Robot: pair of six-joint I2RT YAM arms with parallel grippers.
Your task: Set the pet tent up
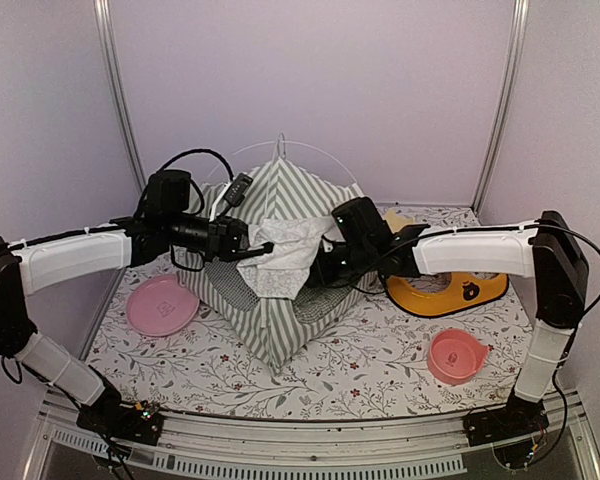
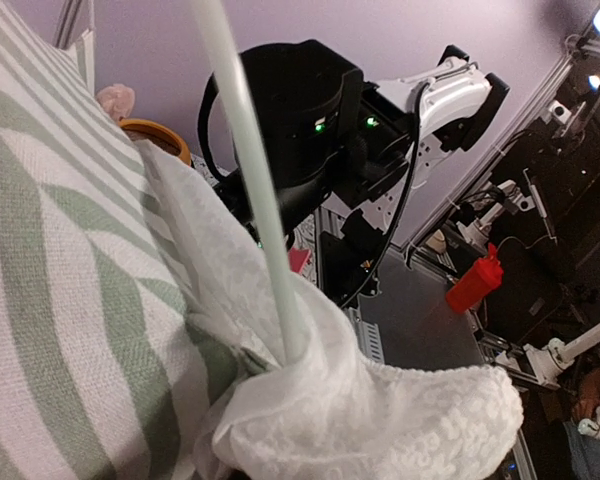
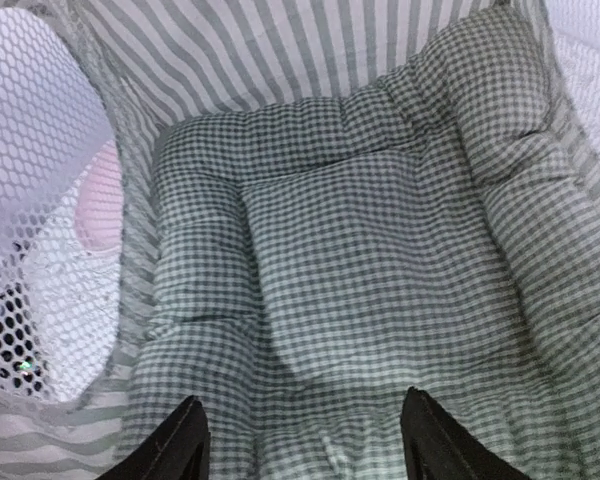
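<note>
I should next swing my left gripper outward and to the left in the top view to free the curtain [image 1: 285,250] by the tent's side with the mesh window, as it overhangs the tent's doorway.
The striped pet tent [image 1: 280,325] stands at mid-table, with thin white poles crossing at its peak. My left gripper [image 1: 252,248] is shut on the white lace curtain [image 1: 285,250] and holds it up off the doorway. In the left wrist view the lace curtain [image 2: 400,410] covers my fingers, beside a white pole [image 2: 255,190] and striped fabric [image 2: 70,300]. My right gripper [image 1: 320,272] reaches into the doorway from the right. It stands open [image 3: 302,440] just above the green-checked cushion [image 3: 360,250] on the tent floor, with nothing between its fingers.
A pink plate [image 1: 163,305] lies left of the tent and a pink bowl [image 1: 457,355] lies front right. A yellow dish [image 1: 445,290] sits under my right arm. A mesh window [image 3: 40,200] is in the tent's left wall. Walls enclose the floral-covered table [image 1: 380,375].
</note>
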